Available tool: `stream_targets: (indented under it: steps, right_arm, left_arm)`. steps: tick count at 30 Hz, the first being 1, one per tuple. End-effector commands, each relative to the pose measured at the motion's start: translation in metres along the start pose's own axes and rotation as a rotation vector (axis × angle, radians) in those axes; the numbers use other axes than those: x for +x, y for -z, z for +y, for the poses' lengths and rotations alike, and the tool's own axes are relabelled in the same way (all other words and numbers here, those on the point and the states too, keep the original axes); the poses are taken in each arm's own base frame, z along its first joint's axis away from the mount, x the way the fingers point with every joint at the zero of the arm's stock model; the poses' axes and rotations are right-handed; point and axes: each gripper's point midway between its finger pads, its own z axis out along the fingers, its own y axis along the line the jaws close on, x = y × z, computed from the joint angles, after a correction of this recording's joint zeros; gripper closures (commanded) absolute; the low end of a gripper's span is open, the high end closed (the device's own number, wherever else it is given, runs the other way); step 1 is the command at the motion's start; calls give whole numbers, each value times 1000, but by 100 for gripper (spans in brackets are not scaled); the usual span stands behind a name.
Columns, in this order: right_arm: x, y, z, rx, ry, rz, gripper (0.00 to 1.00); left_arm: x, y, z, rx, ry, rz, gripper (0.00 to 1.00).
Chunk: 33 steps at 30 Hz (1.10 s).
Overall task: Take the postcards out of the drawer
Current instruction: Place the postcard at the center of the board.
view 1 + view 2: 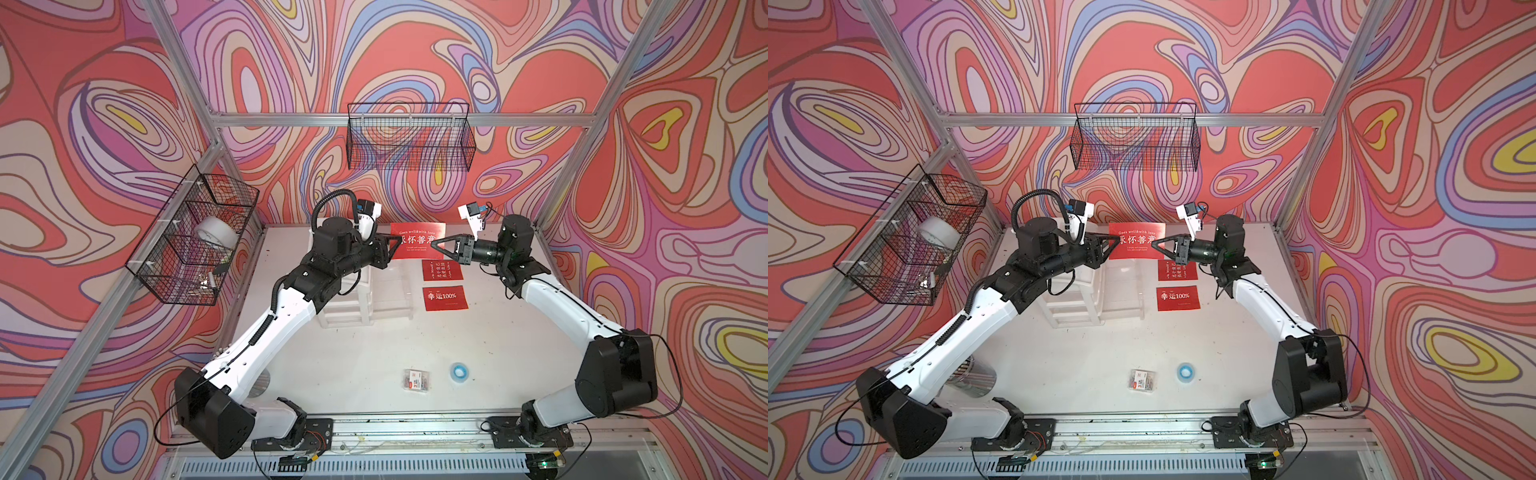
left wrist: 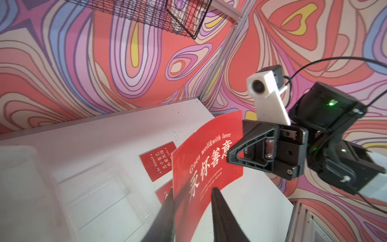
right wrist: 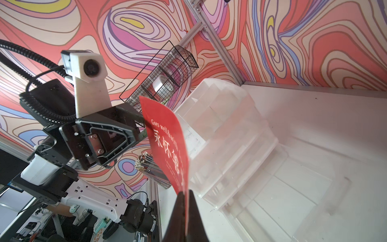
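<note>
My right gripper is holding the card above and in front of the empty tabletop between the flat postcards and the blue ring. Next I will move the card down and back, then release it.
One red postcard (image 1: pixel 417 243) hangs in the air above the back of the table, between the two grippers. My right gripper (image 3: pixel 185 193) is shut on its right edge, also seen in a top view (image 1: pixel 434 245). At the card's left edge my left gripper (image 2: pixel 193 191) is open, its fingers (image 2: pixel 217 201) on either side of the card with a gap. Two more postcards (image 1: pixel 441 269) (image 1: pixel 445 297) lie flat on the table to the right of the clear drawer (image 1: pixel 390 291), which is pulled out of its clear plastic unit (image 1: pixel 345 307).
A wire basket (image 1: pixel 409 137) hangs on the back wall. Another wire basket (image 1: pixel 195 237) on the left wall holds a white tape roll (image 1: pixel 216 235). Near the front lie a small clear packet (image 1: pixel 417 379) and a blue ring (image 1: pixel 458 371). A metal cup (image 1: pixel 976 376) stands by the left arm.
</note>
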Motion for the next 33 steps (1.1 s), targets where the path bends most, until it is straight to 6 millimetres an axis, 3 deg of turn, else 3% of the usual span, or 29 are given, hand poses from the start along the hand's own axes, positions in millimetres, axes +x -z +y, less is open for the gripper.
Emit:
stream_targets:
  steps: [1,6,10,22,28,33]
  right_arm:
    - [2,17,-3,72,-2,22,100]
    - [23,43,-16,173,-78,69,100]
    - [53,61,-30,251,-183,116,100]
    - [150,91,-63,419,-435,275,100]
    - [187,99,-72,479,-535,312,100]
    - [206,102,-81,511,-594,314,100]
  left_arm:
    - [-8,22,15,-138,-36,-19,68]
    - [-9,42,37,-282,-53,2,68]
    - [-11,57,48,-345,-64,6,68]
    - [-8,99,87,-473,-31,-2,67]
    - [-2,112,102,-513,-5,-6,66]
    - [0,113,106,-528,-14,5,66]
